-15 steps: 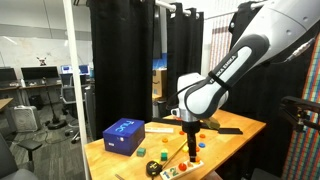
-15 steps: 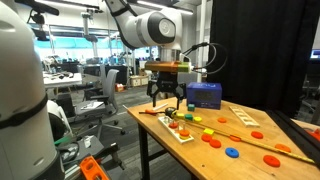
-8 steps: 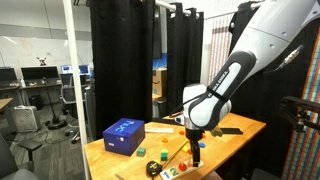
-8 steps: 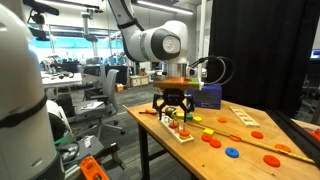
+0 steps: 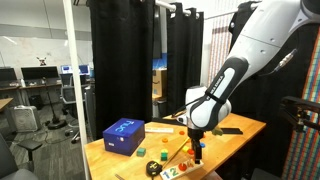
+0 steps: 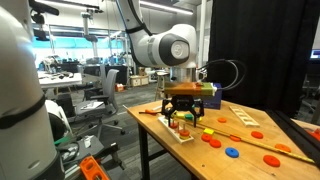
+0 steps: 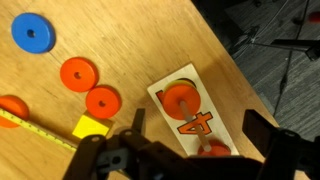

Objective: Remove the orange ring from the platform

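Observation:
My fingers are still above the ring, so my open gripper will move down and toward the board's upper end, around the orange ring on the thin peg [image 7: 181,98].
The platform [image 7: 190,105] is a pale board with an orange "4" printed on it, lying on the wooden table. An orange ring [image 7: 180,97] sits on a thin peg at its upper end. A second orange ring [image 7: 212,151] shows at the lower end, partly hidden by the gripper body. My gripper [image 7: 200,128] is open, with one finger on each side of the board, just above the pegs. In both exterior views the gripper [image 5: 196,148] [image 6: 182,119] hangs low over the platform [image 5: 168,171] [image 6: 185,134], holding nothing.
Loose orange discs [image 7: 78,72] [image 7: 101,101], a blue disc [image 7: 33,33] and a yellow piece [image 7: 90,127] lie beside the board. A blue box [image 5: 124,135] [image 6: 205,95] and a black slab [image 5: 228,130] stand farther back. A long yellow measuring tape crosses the middle of the table.
The gripper has moved down and sideways until it stands over the platform, staying open. The rings and board have not moved.

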Tool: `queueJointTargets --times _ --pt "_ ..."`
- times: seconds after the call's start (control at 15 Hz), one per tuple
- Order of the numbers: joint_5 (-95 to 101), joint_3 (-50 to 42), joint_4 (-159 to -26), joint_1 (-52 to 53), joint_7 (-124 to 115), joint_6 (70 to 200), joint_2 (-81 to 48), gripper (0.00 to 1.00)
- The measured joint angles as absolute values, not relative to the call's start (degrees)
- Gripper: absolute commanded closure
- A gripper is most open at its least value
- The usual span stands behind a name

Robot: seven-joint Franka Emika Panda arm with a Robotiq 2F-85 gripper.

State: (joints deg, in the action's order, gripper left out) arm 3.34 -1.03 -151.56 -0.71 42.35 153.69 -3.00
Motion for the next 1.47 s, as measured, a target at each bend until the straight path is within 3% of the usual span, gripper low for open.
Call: queueJointTargets --times 1.13,1.2,1.27,1.4,1.47 --pt "2.95 -0.01 -145.83 -5.41 49.18 154.63 -10.65 0.00" --pt "2.92 0.05 -145.82 -5.48 49.22 154.64 -10.71 0.03" --pt "2.89 0.12 -145.81 -5.57 49.27 154.65 -10.73 0.25" --pt "2.73 0.33 -145.81 -5.78 49.49 154.78 -10.73 0.30" --pt "2.60 0.45 -145.81 -5.89 49.68 154.89 -10.73 0.37"
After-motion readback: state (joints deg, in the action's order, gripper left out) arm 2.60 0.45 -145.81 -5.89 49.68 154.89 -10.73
